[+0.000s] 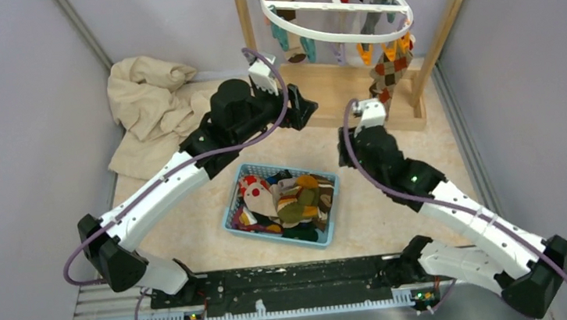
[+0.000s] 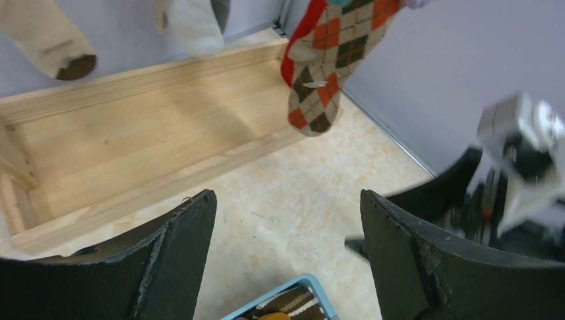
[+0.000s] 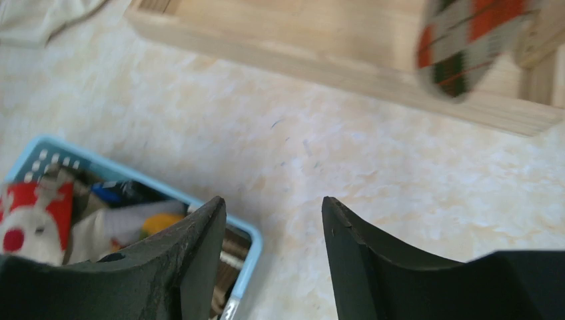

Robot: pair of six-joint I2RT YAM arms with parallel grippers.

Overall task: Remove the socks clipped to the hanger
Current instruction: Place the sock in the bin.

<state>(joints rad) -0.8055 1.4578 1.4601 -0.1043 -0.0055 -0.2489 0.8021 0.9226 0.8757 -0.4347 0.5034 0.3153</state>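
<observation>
The middle orange clip (image 1: 389, 50) hangs on the hanger's near rim, higher than the robot's right gripper and farther out, so the robot needs to lift its right gripper outward and tilt it level around that clip.
The white oval hanger (image 1: 336, 2) hangs in the wooden rack at the back, with several socks still clipped to it. An orange, brown and cream argyle sock (image 1: 389, 71) hangs at its right side; it also shows in the left wrist view (image 2: 320, 67) and, blurred, in the right wrist view (image 3: 466, 47). Two pale socks (image 2: 193, 23) hang further left. My left gripper (image 1: 303, 107) is open and empty, high up near the rack base. My right gripper (image 1: 372, 108) is open and empty, just below the argyle sock's toe.
A blue basket (image 1: 232, 212) with several removed socks sits on the floor between the arms. The wooden rack base (image 1: 336, 84) and its uprights stand at the back. A large beige cloth (image 1: 145, 103) lies at the back left. Grey walls close both sides.
</observation>
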